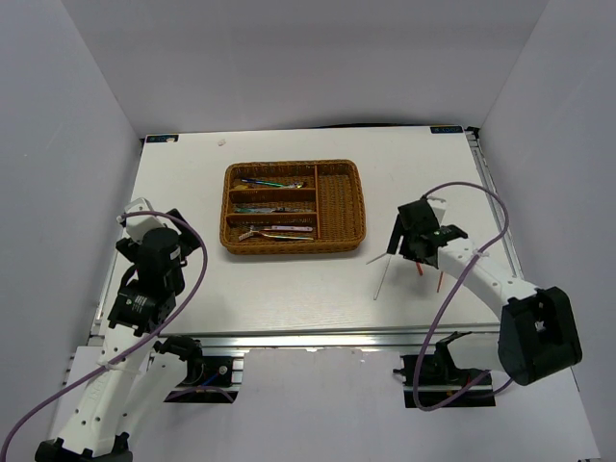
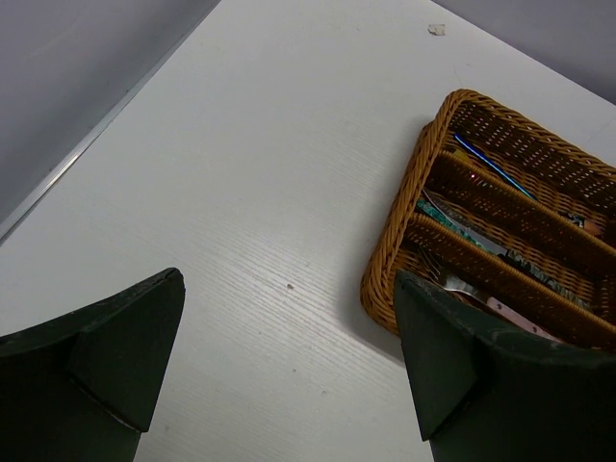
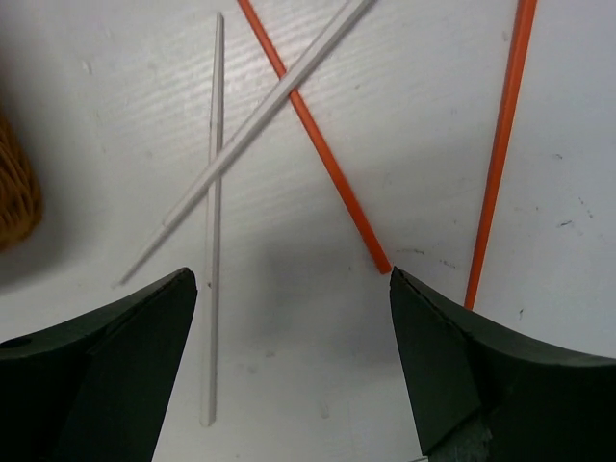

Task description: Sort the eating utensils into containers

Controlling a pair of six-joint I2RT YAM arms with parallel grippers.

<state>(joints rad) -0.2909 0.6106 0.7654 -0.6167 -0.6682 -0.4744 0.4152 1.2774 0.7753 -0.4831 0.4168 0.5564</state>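
My right gripper goes outward next, turns in line and lowers onto the chopstick past the orange crossing. The upper white chopstick (image 3: 324,43) slants ahead.
The brown wicker tray (image 1: 345,234) sits mid-table, with iridescent cutlery (image 1: 267,183) in its long slots. Its left end shows in the left wrist view (image 2: 394,234). My right gripper (image 1: 420,252) is open and empty, low over loose chopsticks on the table. In the right wrist view the gripper (image 3: 291,281) frames two crossed white chopsticks (image 3: 214,192) (image 3: 274,104) and two orange chopsticks (image 3: 322,149) (image 3: 499,154). My left gripper (image 1: 162,236) (image 2: 289,279) is open and empty, left of the tray.
White walls enclose the table on three sides. The metal front rail (image 1: 318,339) runs along the near edge. A small white scrap (image 1: 222,141) lies near the back left. The right arm's cable (image 1: 481,197) loops above the table's right side.
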